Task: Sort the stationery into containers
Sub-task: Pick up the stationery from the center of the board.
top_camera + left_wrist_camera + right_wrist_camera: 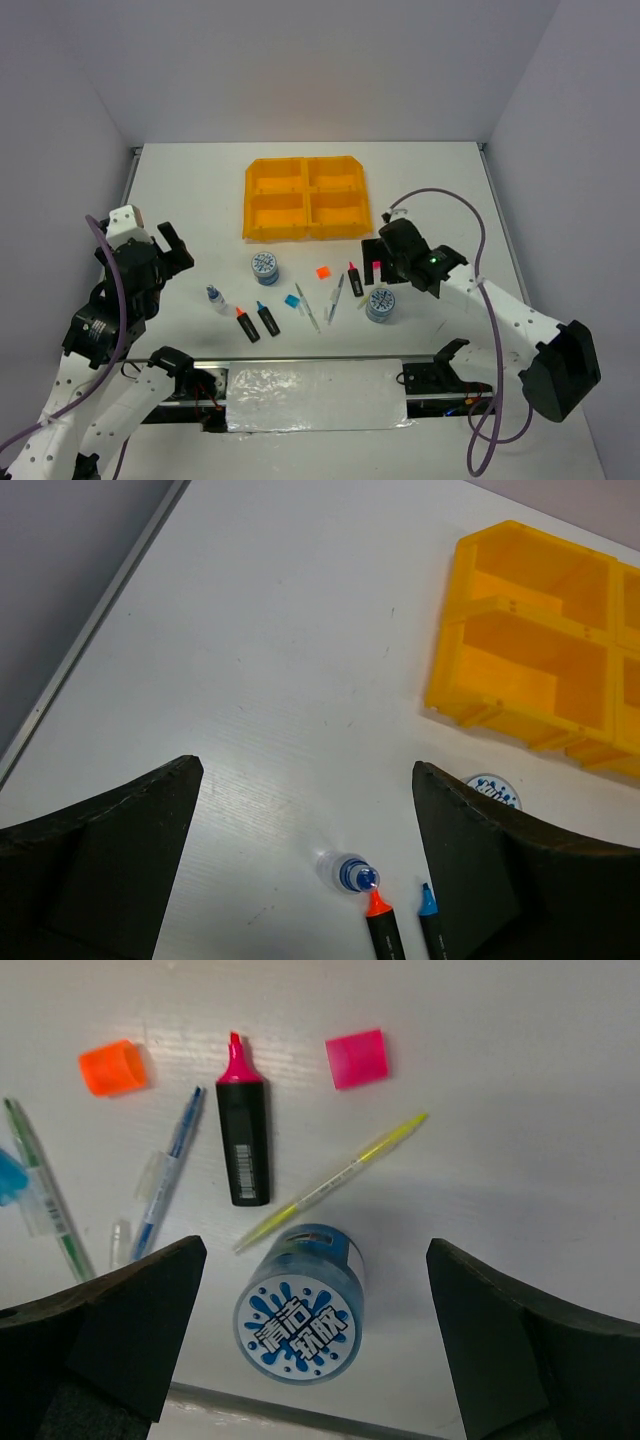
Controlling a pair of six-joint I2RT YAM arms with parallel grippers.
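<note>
I should move my right gripper down and back next. The blue-white jar is below my gripper, lower than my open fingers and closer to the near edge of the table, so my gripper should go around its top [381, 299] [299, 1328].
The orange-yellow four-compartment tray [305, 198] sits at the back centre and its compartments look empty; it also shows in the left wrist view [540, 630]. One blue-white jar [265, 266] stands left of centre. The other jar [300, 1315] stands between and below the open fingers of my right gripper [315, 1250], untouched. Beyond it lie a pink-tipped highlighter [243, 1140], a yellow pen [335, 1180], a pink square [357, 1058] and an orange square [113, 1067]. My left gripper [305, 770] is open and empty above a small clear bottle [345, 870].
An orange-tipped highlighter [380, 925] and a blue-tipped one [428, 920] lie beside the bottle. A blue pen [170, 1170], a green pen [45, 1200] and a blue square [292, 301] lie mid-table. A foil-covered bar [315, 395] runs along the near edge.
</note>
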